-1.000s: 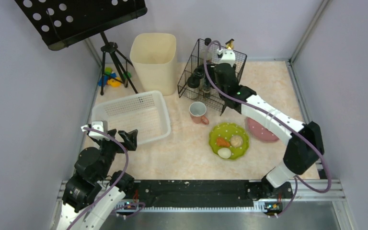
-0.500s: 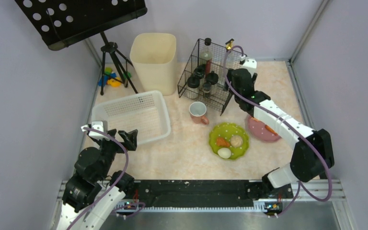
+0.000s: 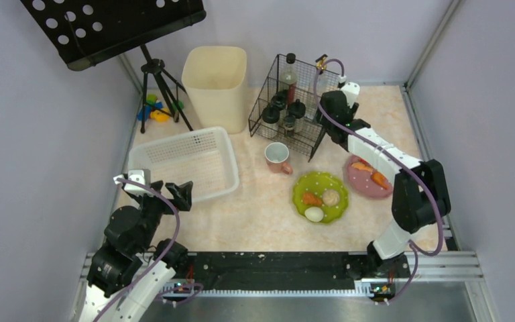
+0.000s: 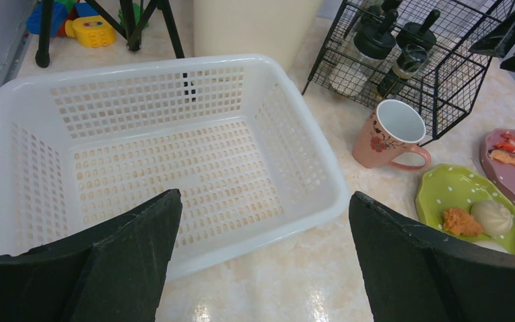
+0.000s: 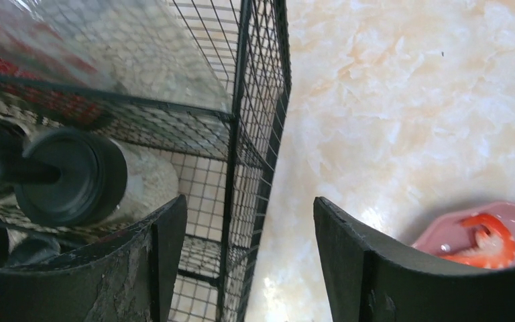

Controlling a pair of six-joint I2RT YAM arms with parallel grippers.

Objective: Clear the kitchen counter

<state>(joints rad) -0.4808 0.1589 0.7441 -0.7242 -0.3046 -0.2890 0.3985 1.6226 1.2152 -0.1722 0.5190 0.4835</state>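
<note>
My right gripper lowers astride the rack's black top bar (image 5: 226, 245) next and closes its fingers, as the bar lies between the open fingers in the wrist view.
The kitchen counter (image 3: 261, 215) carries a pink mug (image 3: 278, 158), a green plate (image 3: 315, 181) with three pieces of food, and a pink plate (image 3: 359, 184) with orange food. A black wire rack (image 3: 268, 80) at the back holds dark-capped bottles. My right gripper (image 3: 325, 113) hangs open over the rack's right wall. In the right wrist view the gripper (image 5: 249, 199) holds nothing, and the rack's wall (image 5: 238, 134) runs below the gap. My left gripper (image 4: 265, 196) stands wide open and empty above the near rim of the white basket (image 4: 308, 134).
A cream bin (image 3: 216, 84) stands left of the rack. A tripod stand (image 3: 154, 74) and bright toys (image 3: 154, 111) sit at the back left. The white basket (image 3: 224, 161) is on the counter's left side. A black rail (image 3: 268, 265) runs along the near edge. Walls close in both sides.
The right arm swung right from over the rack's inside to its right wall, uncovering the pink plate's food. Its jaws narrowed slightly. The left arm stayed still.
</note>
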